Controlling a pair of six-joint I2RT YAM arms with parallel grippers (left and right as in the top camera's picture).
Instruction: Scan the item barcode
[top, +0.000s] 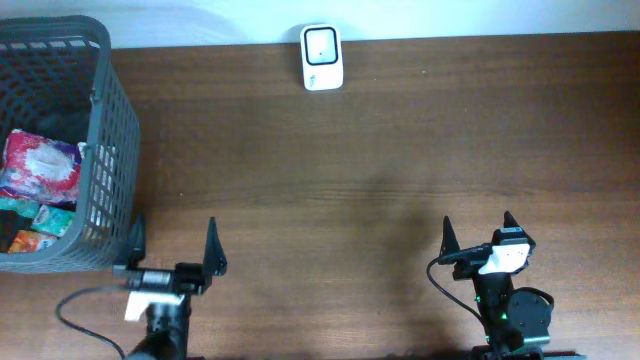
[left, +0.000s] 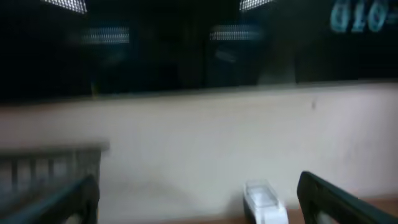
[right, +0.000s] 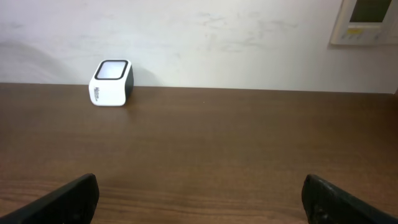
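Observation:
My left gripper reaches over the basket's rim down to the pink-and-white packet (top: 40, 165) next. The packet lies uppermost, outward of the gripper and to its left in the overhead view.
A white barcode scanner (top: 322, 58) with a black-rimmed window stands at the table's far edge; it also shows in the right wrist view (right: 111, 83) and, blurred, in the left wrist view (left: 264, 202). The items, a pink-and-white packet (top: 40, 165) and a few colourful ones under it, lie in the grey mesh basket (top: 105, 130) at the far left. My left gripper (top: 175, 230) hovers open at the near edge beside the basket's front corner, holding nothing (left: 199, 200). My right gripper (top: 478, 224) stands open and holds nothing at the near right (right: 200, 198).
The basket's rim shows at the lower left of the left wrist view. A pale wall runs behind the table, with a wall panel (right: 367, 22) at the upper right. Bare brown tabletop (top: 380, 170) lies between the grippers and the scanner.

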